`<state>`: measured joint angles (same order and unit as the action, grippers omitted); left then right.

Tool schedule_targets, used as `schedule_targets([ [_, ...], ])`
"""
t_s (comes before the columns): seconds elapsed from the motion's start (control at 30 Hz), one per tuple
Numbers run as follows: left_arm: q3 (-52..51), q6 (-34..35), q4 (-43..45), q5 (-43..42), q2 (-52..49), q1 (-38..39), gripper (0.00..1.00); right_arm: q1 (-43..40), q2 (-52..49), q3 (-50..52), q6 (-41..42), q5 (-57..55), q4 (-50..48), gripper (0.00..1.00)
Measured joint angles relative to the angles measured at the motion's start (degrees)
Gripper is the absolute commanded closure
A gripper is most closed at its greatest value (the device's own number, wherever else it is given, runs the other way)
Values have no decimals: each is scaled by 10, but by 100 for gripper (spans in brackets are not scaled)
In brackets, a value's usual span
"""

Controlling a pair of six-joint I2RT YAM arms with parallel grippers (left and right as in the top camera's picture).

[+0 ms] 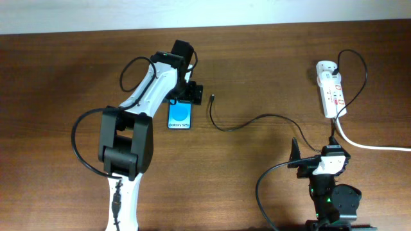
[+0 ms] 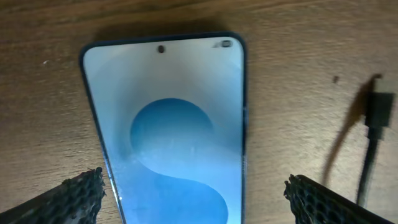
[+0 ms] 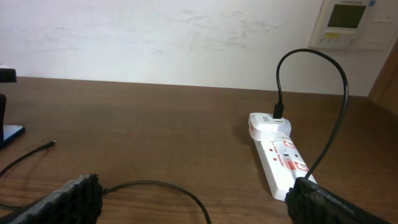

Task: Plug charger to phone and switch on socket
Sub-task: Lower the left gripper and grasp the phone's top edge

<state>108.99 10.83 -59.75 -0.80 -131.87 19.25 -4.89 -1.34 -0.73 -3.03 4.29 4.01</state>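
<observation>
The phone lies flat below my left gripper, between the open fingertips, so I should bring the gripper down around the phone's middle (image 1: 180,109) (image 2: 177,194) and close on its long sides.
The phone (image 1: 180,115) lies flat on the wooden table with its blue screen up. My left gripper (image 1: 183,97) hovers open over its far end. In the left wrist view the phone (image 2: 168,124) lies between the two fingertips (image 2: 74,196), which do not touch it. The charger's plug tip (image 1: 212,98) rests just right of the phone, also seen at the plug tip (image 2: 378,112). Its thin black cable (image 1: 257,119) curves right to the socket (image 1: 331,90). My right gripper (image 1: 314,147) stands open near the front edge. The cable (image 3: 155,186) passes between its fingers and the socket (image 3: 280,158) lies ahead.
A thick white lead (image 1: 369,144) runs from the socket off the right edge. A white adapter (image 3: 268,124) sits plugged in the socket's far end. The wall stands behind the table, with a white panel (image 3: 348,22) on it.
</observation>
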Motion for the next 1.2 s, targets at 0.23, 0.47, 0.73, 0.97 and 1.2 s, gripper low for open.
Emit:
schedule_targets([
  [0.23,0,23,6,15,-3,0,1,0,0,0,0,0,0,2],
  [0.47,-1,36,-16,15,-27,0,0,0,0,0,0,0,0,2],
  [0.73,-1,40,-16,15,-27,0,1,0,0,0,0,0,0,2],
  [0.97,-1,67,-7,15,-27,0,2,0,0,0,0,0,0,2],
  [1.2,-25,73,19,23,-19,2,12,0,0,0,0,0,0,2],
])
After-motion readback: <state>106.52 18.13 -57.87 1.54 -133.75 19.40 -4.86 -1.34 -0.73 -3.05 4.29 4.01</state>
